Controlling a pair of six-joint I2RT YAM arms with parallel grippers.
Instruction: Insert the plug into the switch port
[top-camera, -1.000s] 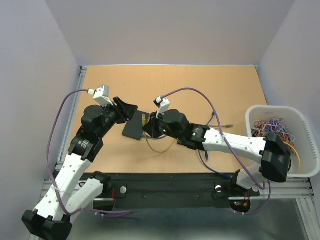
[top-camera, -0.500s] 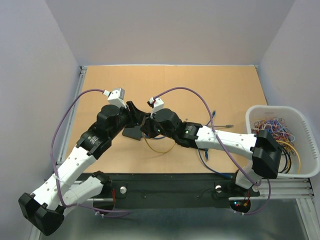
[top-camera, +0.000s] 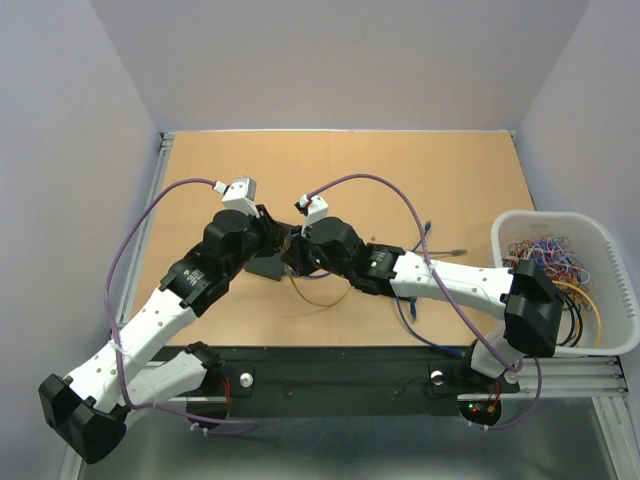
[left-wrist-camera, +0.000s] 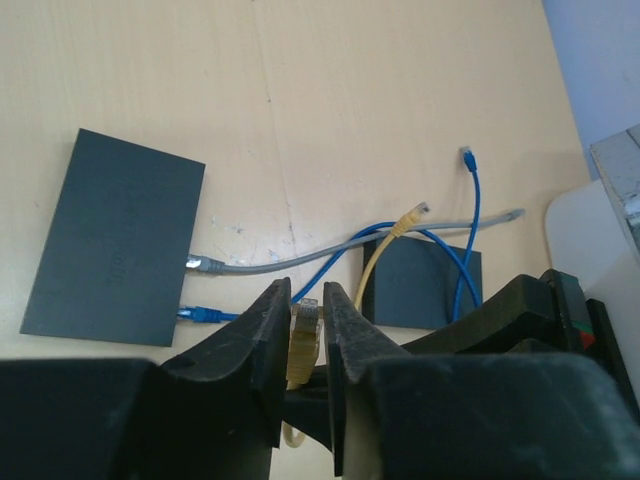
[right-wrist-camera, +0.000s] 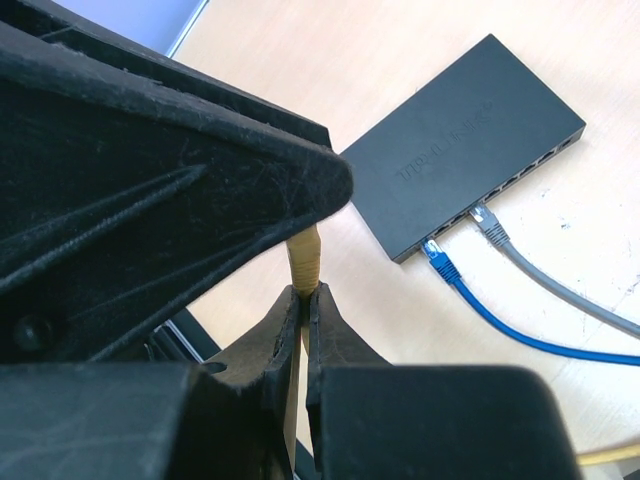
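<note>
The yellow plug's head (top-camera: 287, 243) (left-wrist-camera: 306, 325) is at my left gripper's fingers, and the plug's boot is in my right gripper. My left gripper should next lift, swing level toward the basket and release the head.
The dark grey switch (left-wrist-camera: 115, 250) lies flat on the table, with a grey plug and a blue plug in its ports. It also shows in the right wrist view (right-wrist-camera: 465, 150) and, partly hidden, in the top view (top-camera: 264, 267). The yellow plug (left-wrist-camera: 304, 340) stands upright between the two grippers, above the table just right of the switch. My left gripper (left-wrist-camera: 303, 295) is still closing around the plug's head. My right gripper (right-wrist-camera: 303, 292) is shut on the plug's boot (right-wrist-camera: 303, 262) from below. In the top view the left gripper (top-camera: 278, 238) and the right gripper (top-camera: 292, 252) meet tip to tip.
A second dark box (left-wrist-camera: 420, 290) lies right of the switch, with blue (left-wrist-camera: 470, 220) and grey (left-wrist-camera: 300, 258) cables across it. The yellow cable loops on the table (top-camera: 320, 298). A white basket (top-camera: 600, 232) of cables stands at the right edge.
My left arm has swung right and in towards the right gripper, and its jaws now sit around the yellow plug. The right gripper shifted slightly left, still holding the plug.
</note>
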